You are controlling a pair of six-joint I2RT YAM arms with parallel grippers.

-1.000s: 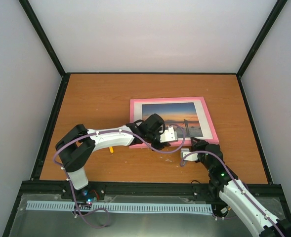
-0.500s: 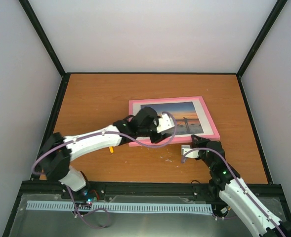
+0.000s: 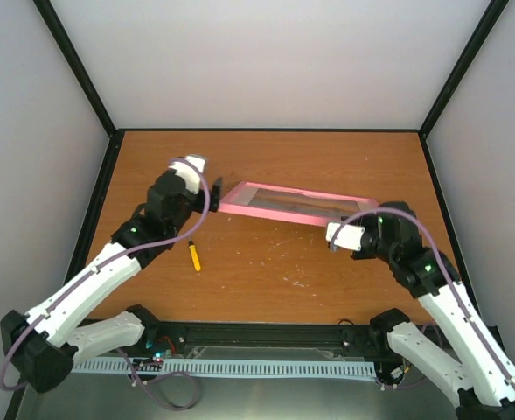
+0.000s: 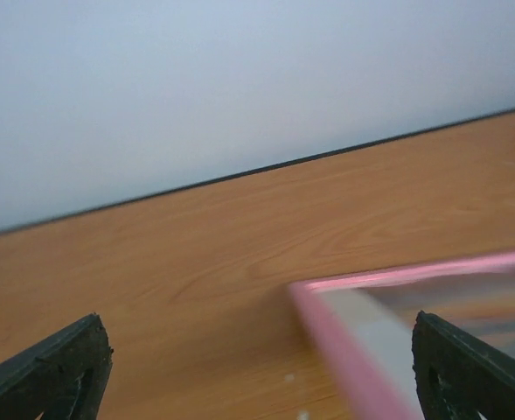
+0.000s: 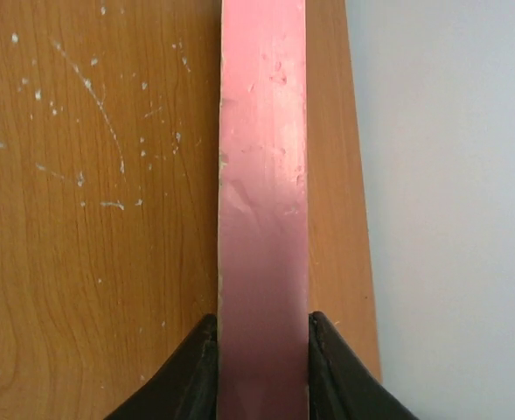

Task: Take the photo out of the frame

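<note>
My right gripper needs to turn over the pink frame (image 3: 270, 202), since the frame's photo side faces up, and lower it flat onto the tabletop's middle to release it.
The pink frame (image 3: 270, 202) is tipped up on the table, raised at its near long edge. My right gripper (image 3: 367, 221) is shut on that end. In the right wrist view the pink edge (image 5: 263, 175) runs straight up between the two black fingers (image 5: 187, 372). The photo (image 3: 299, 206) shows only as a dark sliver inside the frame, seen at a steep angle. My left gripper (image 3: 212, 197) stands open at the frame's left corner (image 4: 302, 293). That corner lies between its spread fingers (image 4: 60, 367) without touching them.
A small yellow and black tool (image 3: 193, 255) lies on the wooden table (image 3: 266, 271) in front of the left arm. White specks are scattered on the table's near middle. Grey walls with black rails enclose the table on three sides.
The frame lay flat; now its near edge is raised in the right gripper and has shifted back. The left gripper has opened, left the frame's near edge and swung to the left corner.
</note>
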